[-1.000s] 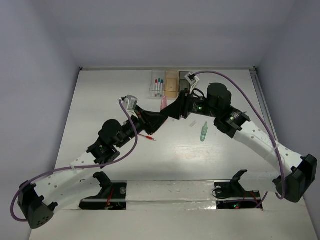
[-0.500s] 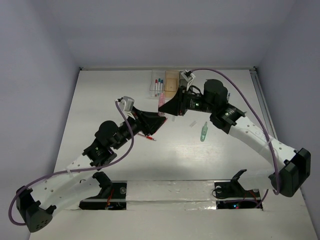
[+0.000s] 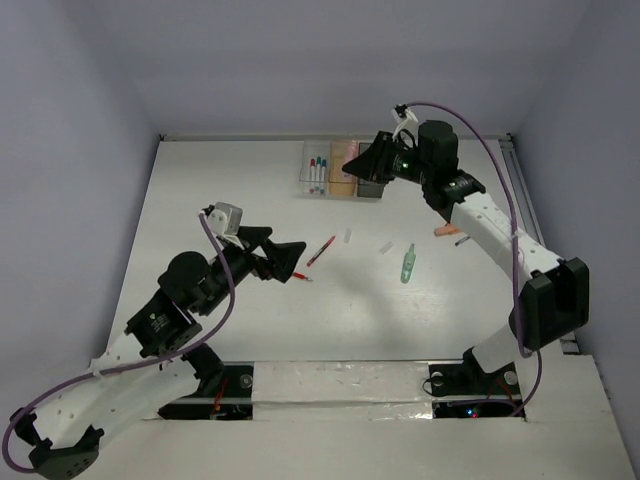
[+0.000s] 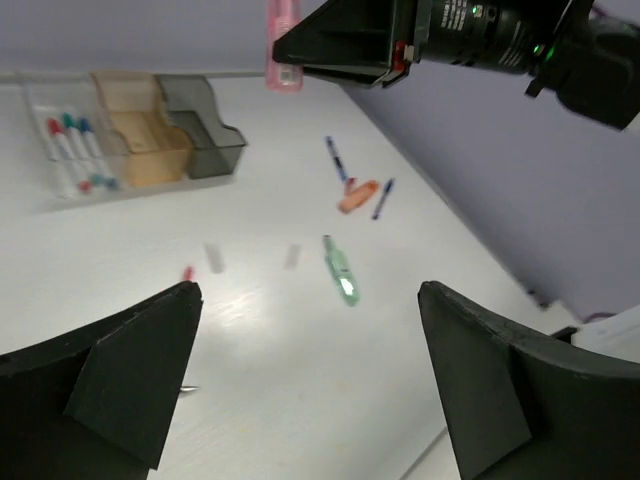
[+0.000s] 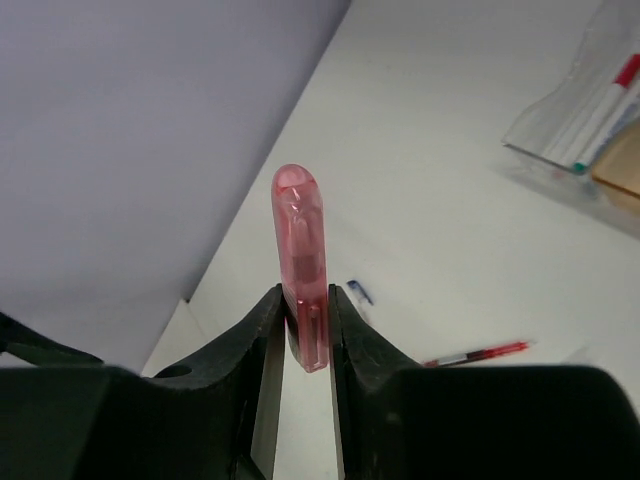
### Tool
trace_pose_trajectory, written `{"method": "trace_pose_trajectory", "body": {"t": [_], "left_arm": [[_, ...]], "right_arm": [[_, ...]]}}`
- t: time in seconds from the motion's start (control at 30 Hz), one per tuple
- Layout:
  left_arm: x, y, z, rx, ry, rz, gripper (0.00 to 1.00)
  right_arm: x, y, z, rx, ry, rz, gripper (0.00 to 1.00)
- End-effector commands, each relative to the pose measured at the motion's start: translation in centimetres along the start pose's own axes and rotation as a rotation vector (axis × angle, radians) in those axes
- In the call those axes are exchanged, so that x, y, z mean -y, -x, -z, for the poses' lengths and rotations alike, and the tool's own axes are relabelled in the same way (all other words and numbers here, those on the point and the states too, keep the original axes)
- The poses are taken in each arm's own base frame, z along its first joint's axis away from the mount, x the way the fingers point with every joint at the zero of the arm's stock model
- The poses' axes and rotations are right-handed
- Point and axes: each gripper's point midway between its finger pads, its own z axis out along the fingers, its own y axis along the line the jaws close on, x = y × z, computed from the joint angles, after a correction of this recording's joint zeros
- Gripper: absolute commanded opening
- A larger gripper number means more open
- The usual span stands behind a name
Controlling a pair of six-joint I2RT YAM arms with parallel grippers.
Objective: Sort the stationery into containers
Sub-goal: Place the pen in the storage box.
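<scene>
I will turn my right gripper and move it down and outward over the orange container (image 5: pixel 622 168) to let go of the pink tube (image 5: pixel 303 262), because that container is below and outward of my gripper.
My right gripper (image 3: pixel 358 168) is shut on a translucent pink tube (image 5: pixel 303 262), held upright above the row of containers: clear (image 3: pixel 316 170) with markers, orange (image 3: pixel 342 176), and dark grey (image 4: pixel 205 135), partly hidden in the top view. My left gripper (image 3: pixel 288 258) hangs open and empty above the table. A red pen (image 3: pixel 321 250) lies just right of it. Also on the table are a pale green tube (image 3: pixel 407 263), two pale eraser blocks (image 3: pixel 348 236) (image 3: pixel 385 247), an orange piece (image 3: pixel 447 231) and blue pens (image 4: pixel 335 158).
A second red pen, partly hidden (image 3: pixel 302 277), lies under the left fingertips. The table's right rail (image 3: pixel 520 190) runs beside the right arm. Both arm bases stand at the near edge.
The left gripper opened wide and drew back left, uncovering the red pen on the table. The right gripper closed on the pink tube and carried it back over the containers.
</scene>
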Motion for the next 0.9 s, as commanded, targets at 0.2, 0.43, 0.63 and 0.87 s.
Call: {"method": "trace_pose_trajectory", "body": {"t": [0.2, 0.43, 0.63, 0.87], "left_arm": [[-4.1, 0.6, 0.9, -0.011, 0.190, -0.196, 0.99], [-7.1, -1.1, 0.1, -0.090, 0.302, -0.216, 0.99], [-8.0, -1.1, -0.3, -0.102, 0.299, -0.204, 0.99], [-9.2, -0.7, -0.6, -0.099, 0.299, -0.187, 0.99]], "right_arm": [[12.2, 3.9, -1.4, -0.004, -0.404, 0.075, 0.00], [19.6, 3.5, -2.7, -0.110, -0.610, 0.132, 0.00], [23.9, 2.6, -4.5, -0.165, -0.675, 0.128, 0.00], [24.4, 2.1, -6.4, -0.188, -0.624, 0.098, 0.00]]}}
